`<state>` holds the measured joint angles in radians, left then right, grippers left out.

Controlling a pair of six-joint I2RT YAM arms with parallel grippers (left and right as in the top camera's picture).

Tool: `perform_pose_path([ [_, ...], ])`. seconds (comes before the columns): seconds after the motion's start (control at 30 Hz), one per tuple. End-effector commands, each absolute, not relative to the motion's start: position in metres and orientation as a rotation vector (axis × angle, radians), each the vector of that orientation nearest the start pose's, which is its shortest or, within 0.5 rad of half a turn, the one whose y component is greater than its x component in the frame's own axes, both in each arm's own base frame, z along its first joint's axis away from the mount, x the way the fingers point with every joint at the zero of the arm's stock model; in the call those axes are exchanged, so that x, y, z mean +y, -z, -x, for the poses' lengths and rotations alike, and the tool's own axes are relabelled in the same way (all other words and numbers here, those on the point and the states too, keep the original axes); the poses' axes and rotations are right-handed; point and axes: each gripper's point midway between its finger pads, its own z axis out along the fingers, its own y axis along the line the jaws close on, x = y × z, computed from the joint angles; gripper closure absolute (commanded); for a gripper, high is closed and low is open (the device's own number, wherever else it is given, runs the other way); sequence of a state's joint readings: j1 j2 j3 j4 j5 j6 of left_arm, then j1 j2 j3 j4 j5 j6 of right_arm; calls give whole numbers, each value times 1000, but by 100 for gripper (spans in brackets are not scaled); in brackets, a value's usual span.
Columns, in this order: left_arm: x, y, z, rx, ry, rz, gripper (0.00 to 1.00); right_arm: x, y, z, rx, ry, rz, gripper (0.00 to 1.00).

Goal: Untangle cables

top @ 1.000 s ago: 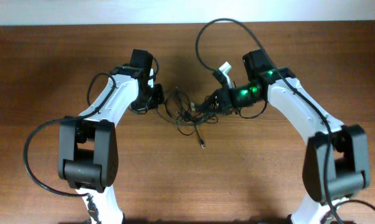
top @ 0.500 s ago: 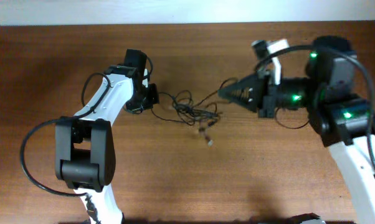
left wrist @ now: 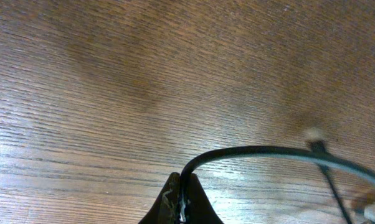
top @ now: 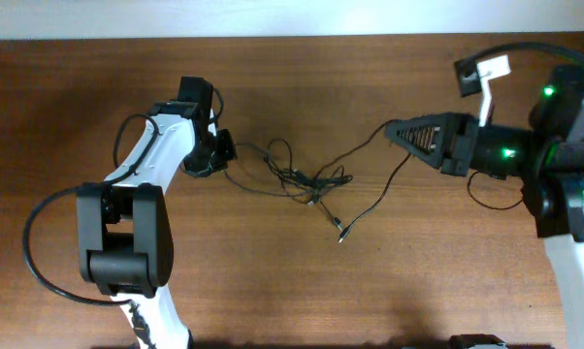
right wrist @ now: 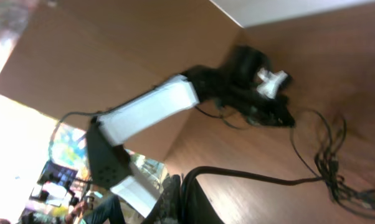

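Note:
My right gripper should descend to its left in the overhead view, slackening the raised wire, and release that wire, since the loose knot [top: 311, 181] [right wrist: 329, 171] lies below it that way.
The cables [top: 307, 179] lie as thin black wires in a loose knot mid-table. My left gripper [top: 228, 151] is shut on one wire just left of the knot. In the left wrist view the fingertips [left wrist: 175, 205] pinch a black cable [left wrist: 268, 149] that arcs off to the right, past a small light plug tip [left wrist: 312, 134]. My right gripper [top: 388, 127] is shut on another wire, which stretches left and down into the knot. In the right wrist view that cable [right wrist: 256, 177] runs from the shut gripper [right wrist: 182, 202] to the tangle [right wrist: 337, 177]. A free end with a plug [top: 340, 236] trails toward the front.
The brown wooden table [top: 292, 291] carries only the wires. A pale wall edge [top: 273, 17] runs along the back. The left arm [right wrist: 150, 106] shows across from the right wrist camera. Thick black arm cables loop by each base [top: 40, 242].
My right gripper has drawn back to the right with its wire, pulling it taut. The left gripper has shifted slightly left. The knot has spread wider and a plug end has slid forward.

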<state>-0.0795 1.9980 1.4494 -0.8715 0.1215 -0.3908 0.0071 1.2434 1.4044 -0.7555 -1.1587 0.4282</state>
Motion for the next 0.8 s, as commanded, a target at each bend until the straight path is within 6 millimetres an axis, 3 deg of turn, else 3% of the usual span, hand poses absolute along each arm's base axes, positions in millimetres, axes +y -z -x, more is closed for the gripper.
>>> perform_pose_path([
  [0.0, -52, -46, -407, 2945, 222, 469, 98, 133, -315, -313, 2340, -1230, -11, 96],
  [0.1, -52, -46, -407, 2945, 223, 468, 98, 123, -252, -317, 2604, -1070, -174, 96],
  [0.23, -52, -46, -407, 2944, 223, 468, 97, 172, -190, -312, 2831, -1093, 37, 96],
  [0.37, -53, -47, -408, 2943, 230, 467, 97, 205, -137, -304, 3006, -1103, 112, 96],
  [0.43, -53, -47, -408, 2942, 230, 468, 97, 210, -120, -308, 3034, -1088, 118, 96],
  [0.6, -54, -47, -408, 2941, 230, 463, 96, 204, -114, -337, 2940, -999, 135, 96],
  [0.63, -54, -47, -408, 2940, 230, 463, 96, 197, -110, -343, 2938, -914, 129, 85],
  [0.67, -54, -47, -408, 2940, 230, 462, 94, 191, -106, -348, 2938, -838, 118, 56],
  [0.7, -54, -47, -409, 2939, 231, 462, 92, 190, -105, -350, 2930, -826, 119, 39],
  [0.77, -54, -47, -409, 2938, 231, 462, 87, 192, -107, -355, 2912, -833, 92, 13],
])
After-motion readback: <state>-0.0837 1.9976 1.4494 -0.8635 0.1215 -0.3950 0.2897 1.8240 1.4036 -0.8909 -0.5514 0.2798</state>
